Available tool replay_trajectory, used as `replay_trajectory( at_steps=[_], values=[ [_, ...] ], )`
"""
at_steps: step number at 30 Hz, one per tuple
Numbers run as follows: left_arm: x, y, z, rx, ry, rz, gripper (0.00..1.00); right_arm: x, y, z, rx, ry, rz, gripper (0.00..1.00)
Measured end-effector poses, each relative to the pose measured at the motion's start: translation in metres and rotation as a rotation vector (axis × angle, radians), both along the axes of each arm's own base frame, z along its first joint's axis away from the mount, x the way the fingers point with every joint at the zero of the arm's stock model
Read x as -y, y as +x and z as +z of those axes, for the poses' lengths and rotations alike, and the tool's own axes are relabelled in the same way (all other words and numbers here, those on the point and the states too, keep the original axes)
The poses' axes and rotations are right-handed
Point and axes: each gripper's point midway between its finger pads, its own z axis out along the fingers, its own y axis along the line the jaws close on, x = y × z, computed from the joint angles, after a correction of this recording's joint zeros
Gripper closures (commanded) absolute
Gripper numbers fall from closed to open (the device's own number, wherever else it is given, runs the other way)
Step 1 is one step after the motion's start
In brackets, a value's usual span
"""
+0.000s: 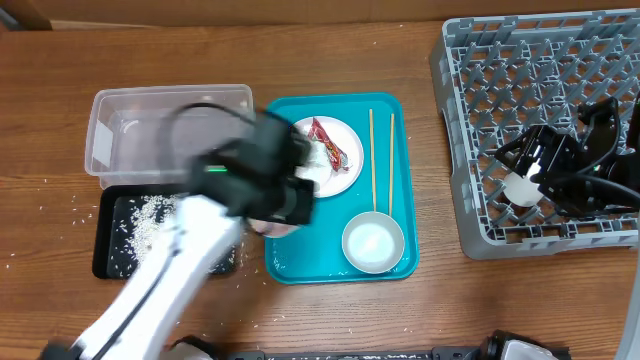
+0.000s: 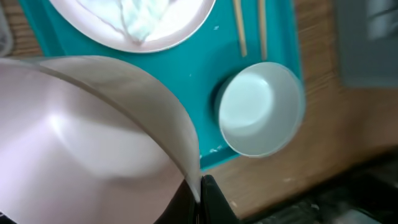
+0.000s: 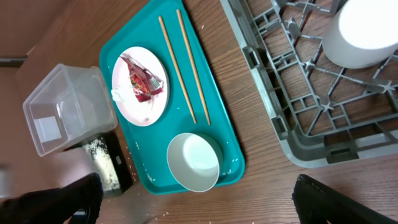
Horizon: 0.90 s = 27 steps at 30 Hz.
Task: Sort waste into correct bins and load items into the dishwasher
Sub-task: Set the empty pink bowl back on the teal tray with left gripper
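Observation:
The left gripper lowers toward the second bowl next. It then releases the rim of the small pink bowl over the tray's bare near corner [image 1: 302,248], since that spot lies below the gripper.
My left gripper [image 2: 200,190] is shut on the rim of a small pink bowl [image 2: 93,143]. It holds the bowl at the teal tray's near left corner [image 1: 275,222], and the arm is blurred. A second bowl, a white one [image 1: 372,243], sits on the tray. The white plate [image 1: 342,162] carries the red-and-white wrapper [image 1: 328,140] and the paper scrap [image 1: 315,165]. The chopsticks [image 1: 373,160] lie beside it. Rice crumbs [image 1: 150,215] lie in the black tray [image 1: 110,255], in front of the clear tub [image 1: 165,130]. My right gripper [image 3: 202,208] is open over the grey dish rack [image 1: 540,90], beside a white cup [image 3: 364,31] standing in the rack.
The teal serving tray [image 1: 395,130] lies between the bins and the rack. Loose rice crumbs are scattered on the wooden table left of the black tray [image 1: 60,200]. The rack's raised wall [image 3: 261,68] stands close to the teal tray's right edge.

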Motion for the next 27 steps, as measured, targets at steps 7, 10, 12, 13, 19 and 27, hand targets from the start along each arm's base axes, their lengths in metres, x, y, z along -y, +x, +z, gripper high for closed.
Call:
replay_trajectory(
  at_steps=[7, 10, 12, 13, 19, 27],
  values=[
    [0.036, -0.001, -0.082, -0.081, 0.246, -0.049, 0.96, 0.0, -0.001, 0.0, -0.005, 0.002, 0.0, 0.0],
    [0.028, -0.003, -0.107, -0.114, 0.339, -0.028, 0.92, -0.001, -0.002, 0.0, -0.007, 0.002, 0.0, 0.0],
    [0.025, 0.001, -0.111, -0.107, 0.36, -0.007, 0.79, 0.0, -0.002, -0.001, -0.007, 0.002, 0.0, 0.0],
    [0.025, 0.003, -0.112, -0.102, 0.363, 0.004, 0.72, 0.0, -0.001, -0.001, -0.007, 0.002, 0.0, 0.0],
    [0.026, 0.002, -0.113, -0.112, 0.353, 0.018, 0.65, 0.0, -0.001, 0.0, -0.006, 0.002, 0.0, 0.0],
    [0.021, 0.012, -0.084, -0.086, 0.406, 0.007, 0.33, 0.0, -0.001, 0.0, -0.005, 0.001, 0.0, 0.0]
  ],
)
